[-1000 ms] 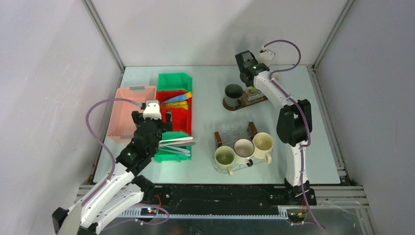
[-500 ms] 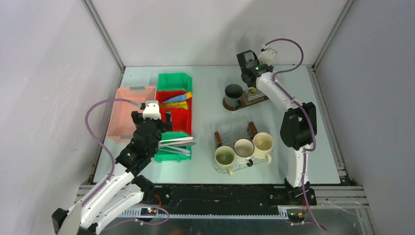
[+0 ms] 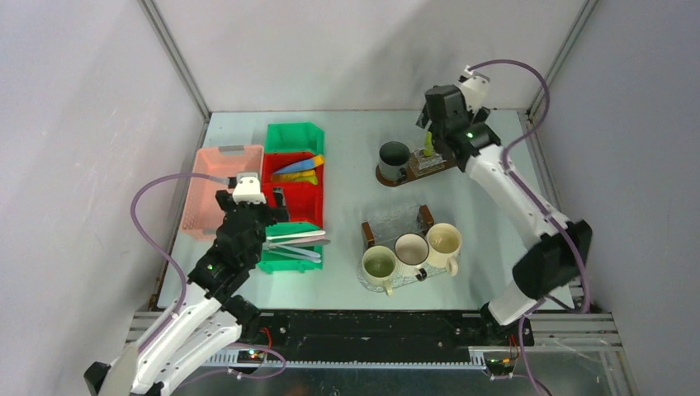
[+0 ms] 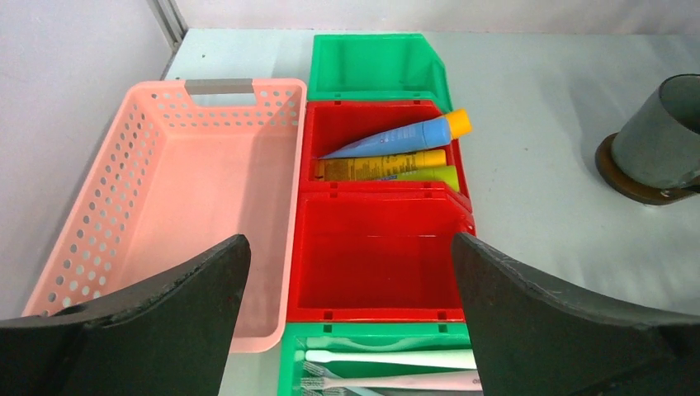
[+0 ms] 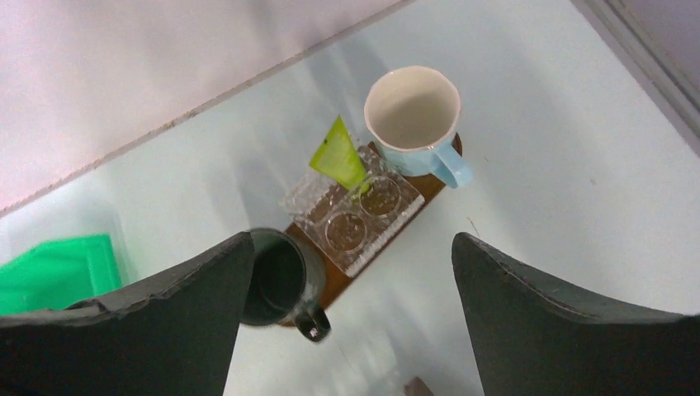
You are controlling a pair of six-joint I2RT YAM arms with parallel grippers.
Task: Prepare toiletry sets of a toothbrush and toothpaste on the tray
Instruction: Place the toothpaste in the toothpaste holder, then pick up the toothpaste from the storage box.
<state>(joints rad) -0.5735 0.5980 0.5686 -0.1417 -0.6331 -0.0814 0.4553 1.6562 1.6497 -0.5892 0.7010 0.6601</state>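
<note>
The blue tube's end with the cap (image 3: 308, 163) (image 4: 431, 131) lies at the rim of the red bin, and no other tubes cover it. My left gripper should move outward, turn and come down onto that end next.
A green toothpaste tube (image 5: 339, 157) stands upright in the clear holder (image 5: 363, 219) on the far brown tray (image 5: 334, 287), between a pale blue mug (image 5: 413, 115) and a dark mug (image 5: 276, 276). My right gripper (image 5: 348, 239) hangs open above that tray, holding nothing; in the top view it (image 3: 431, 130) is just behind the tube (image 3: 428, 147). My left gripper (image 4: 348, 243) is open over the empty red bin compartment (image 4: 376, 264). Blue (image 4: 396, 139), yellow (image 4: 384, 163) and green (image 4: 421, 175) toothpaste tubes lie in the red compartment behind. Pale toothbrushes (image 4: 388, 359) lie in the green bin below.
A pink perforated basket (image 4: 165, 190) sits left of the bins. A second tray (image 3: 396, 219) near the front carries three light mugs (image 3: 410, 249). Another green bin (image 3: 293, 136) stands at the back of the row. Walls close in the table on three sides.
My right gripper has opened and drawn back up to the right, leaving the green tube standing in the holder. The left arm has barely shifted.
</note>
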